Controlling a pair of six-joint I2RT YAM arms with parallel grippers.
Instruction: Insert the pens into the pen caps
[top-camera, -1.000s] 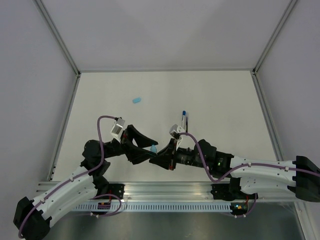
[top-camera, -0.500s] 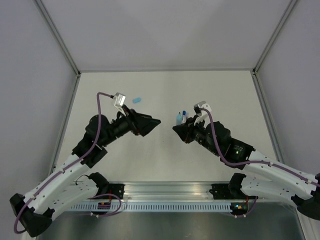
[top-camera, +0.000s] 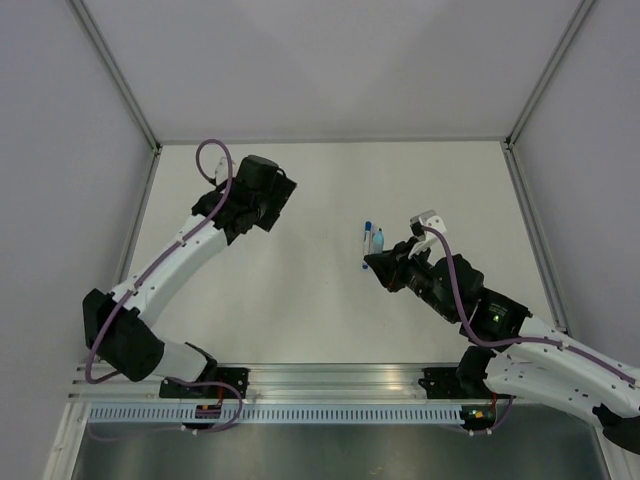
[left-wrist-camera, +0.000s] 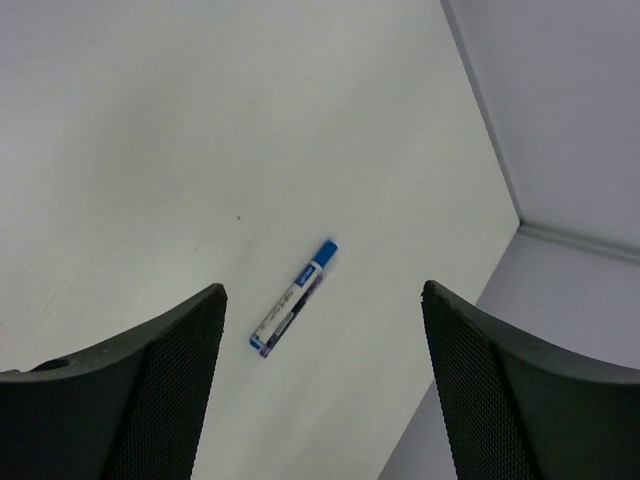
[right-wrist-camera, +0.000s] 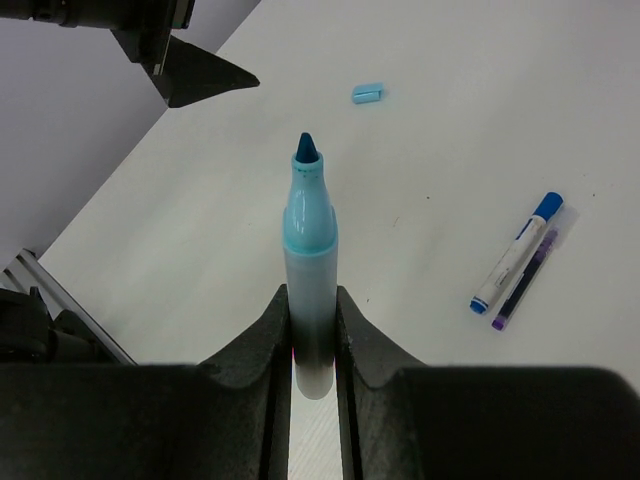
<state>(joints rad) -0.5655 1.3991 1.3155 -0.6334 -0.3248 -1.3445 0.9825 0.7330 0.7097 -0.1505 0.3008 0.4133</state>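
I will next turn the open fingers of my left gripper down and lower them around the light blue pen cap (right-wrist-camera: 368, 93) below the gripper, because the held pen has a bare tip.
My right gripper (top-camera: 377, 256) (right-wrist-camera: 312, 300) is shut on a whitish pen (right-wrist-camera: 310, 250) with a bare light blue tip, which points away from the wrist. A light blue pen cap (right-wrist-camera: 368, 93) lies on the table beyond it, close to my left gripper's fingertips (right-wrist-camera: 215, 75). My left gripper (top-camera: 268, 205) (left-wrist-camera: 320, 290) is open and empty, raised at the far left; it hides the cap in the top view. A white pen with a blue cap (top-camera: 367, 238) (left-wrist-camera: 293, 298) (right-wrist-camera: 515, 255) lies mid-table with a thin purple pen (right-wrist-camera: 525, 285) beside it.
Grey walls with metal frame posts (top-camera: 120, 90) bound the white table (top-camera: 330, 180) at the back and sides. A metal rail (top-camera: 330, 385) carrying the arm bases runs along the near edge.
The two grippers were together at the near centre and have moved apart. The left arm swung to the far left over the cap. The right gripper drew back right with the pen.
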